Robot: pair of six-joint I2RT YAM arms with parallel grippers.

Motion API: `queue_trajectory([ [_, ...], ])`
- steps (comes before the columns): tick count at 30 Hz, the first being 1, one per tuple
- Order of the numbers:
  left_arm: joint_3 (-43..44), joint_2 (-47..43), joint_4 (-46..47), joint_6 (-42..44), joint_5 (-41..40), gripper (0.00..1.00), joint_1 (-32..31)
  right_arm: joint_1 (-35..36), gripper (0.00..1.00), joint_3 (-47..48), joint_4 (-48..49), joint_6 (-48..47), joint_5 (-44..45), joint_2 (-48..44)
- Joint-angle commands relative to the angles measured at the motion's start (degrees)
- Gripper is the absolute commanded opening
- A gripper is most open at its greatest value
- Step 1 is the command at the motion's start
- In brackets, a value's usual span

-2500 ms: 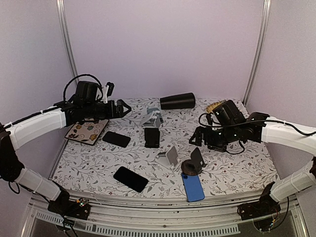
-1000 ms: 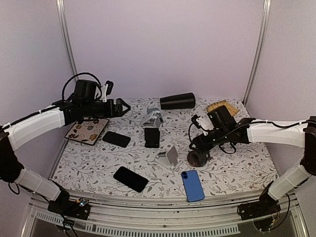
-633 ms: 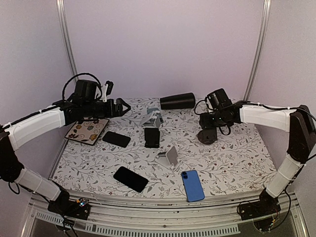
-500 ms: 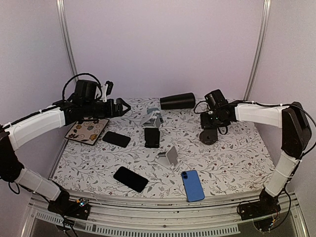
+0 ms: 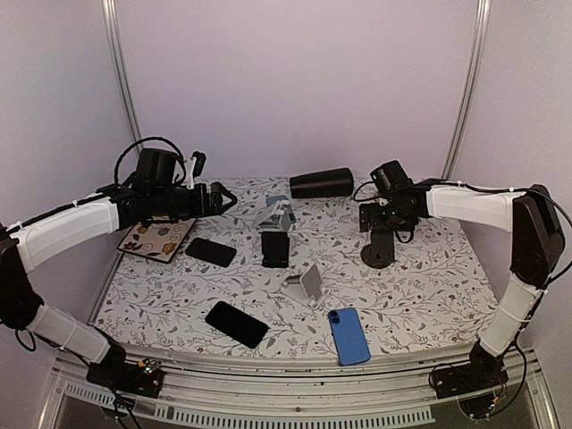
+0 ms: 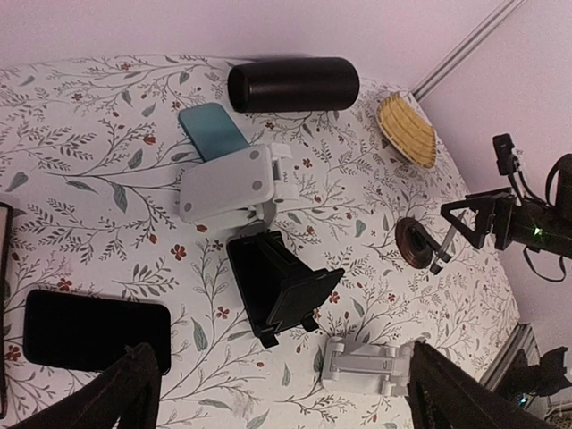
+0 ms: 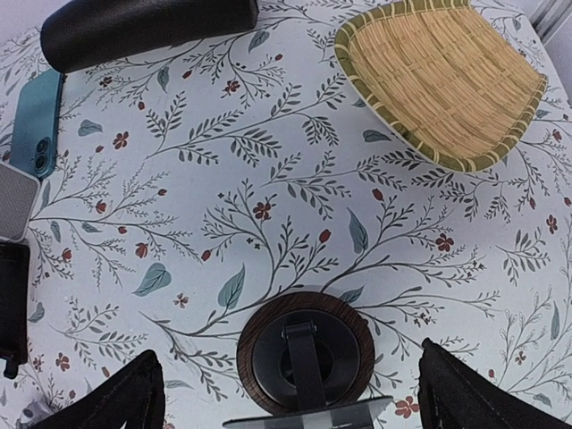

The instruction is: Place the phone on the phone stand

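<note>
My right gripper needs to move back and lower its open fingers astride the blue phone's middle, because the phone lies below and back, both long sides clear.
A round phone stand with a wood-rimmed base stands upright at the back right of the table. My right gripper hovers just above it, open, with its fingers wide on either side and touching nothing. A blue phone lies flat near the front edge. Two black phones lie flat on the left half. A teal phone lies flat at the back behind a white stand. My left gripper hangs open and empty over the back left.
A black stand and a small white stand sit mid-table. A black cylinder lies at the back. A wicker tray sits in the back right corner. A patterned tile lies at the left edge.
My right gripper carried the round stand from near the blue phone to the back right, set it down, opened and let go. The left arm has hardly moved.
</note>
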Motion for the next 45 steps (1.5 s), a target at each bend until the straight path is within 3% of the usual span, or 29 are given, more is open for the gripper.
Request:
queue_trajectory([
  [1, -0.10, -0.84, 0.59, -0.28, 1.44, 0.97, 0.60, 0.18, 0.99, 0.00, -3.59, 1.67, -2.40, -6.87],
  [7, 0.05, -1.14, 0.45, -0.85, 2.36, 0.97, 0.53, 5.60, 0.99, -3.67, -10.37, 5.19, -3.88, -14.37],
  [11, 0.05, -1.25, 0.27, -2.12, 2.58, 0.97, 0.53, 14.05, 1.00, -7.45, -15.08, 11.98, -4.45, -16.88],
  [15, 0.01, -1.39, -0.33, -3.67, 2.71, 0.97, 0.49, 22.42, 0.99, -9.57, -20.64, 21.40, -4.58, -16.59],
  [24, -0.30, -2.88, -3.08, -5.62, 2.72, 0.97, 0.40, 36.56, 0.98, -10.28, -23.11, 37.53, -6.79, -9.62],
  [30, -1.39, -4.19, -3.85, -6.73, 3.31, 0.97, 0.44, 39.40, 0.94, -11.68, -20.72, 42.43, -8.55, -5.85],
  [45, -3.11, -5.46, -3.11, -8.95, 2.73, 0.97, -3.21, 39.04, 0.92, -14.43, -15.70, 41.37, -9.20, 1.43],
])
